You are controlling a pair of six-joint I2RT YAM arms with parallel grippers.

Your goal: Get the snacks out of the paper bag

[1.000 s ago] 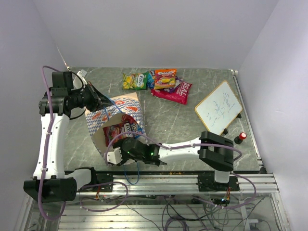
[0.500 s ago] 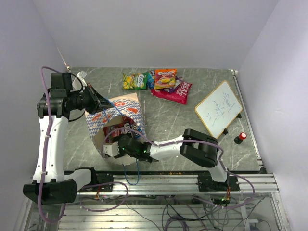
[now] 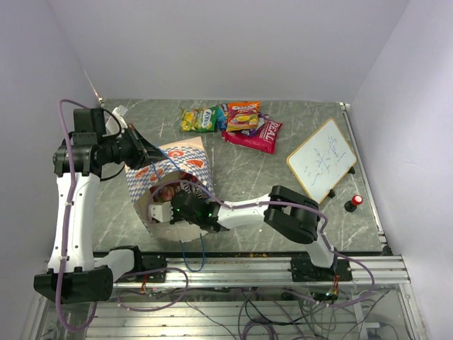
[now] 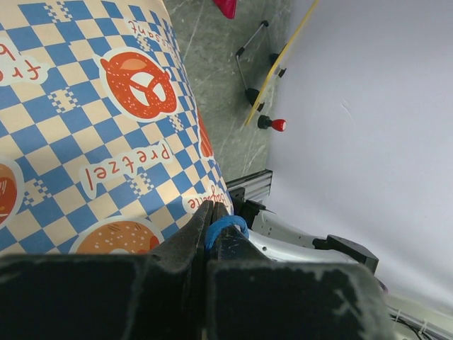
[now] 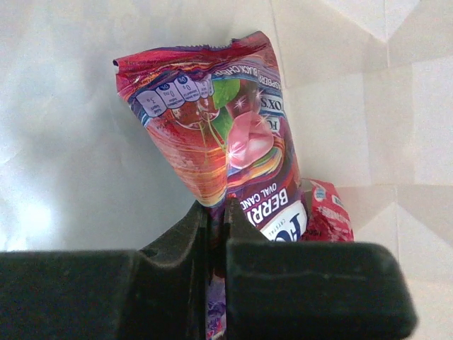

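Observation:
I will next draw my right gripper up and outward from the bag's opening, then lower it to release onto the green-yellow packets, with snacks gathered at the table's far side.
The cream paper bag with blue checks and pretzel prints lies on its side, mouth toward the near edge. My left gripper is shut on its blue cord handle and holds the top side up. My right gripper is inside the bag's mouth, shut on a red-purple berry candy packet. A red packet lies behind it in the bag. Several snacks lie at the table's far side: the crimson "REAL" bag, an orange pouch and green-yellow packets.
A small whiteboard stands on legs at the right, with a small red-capped bottle near it; both also show in the left wrist view, the whiteboard and the bottle. The table's metal rail runs along the near edge.
My right gripper has moved left and deeper into the bag's mouth. The left gripper still holds the handle and has barely shifted.

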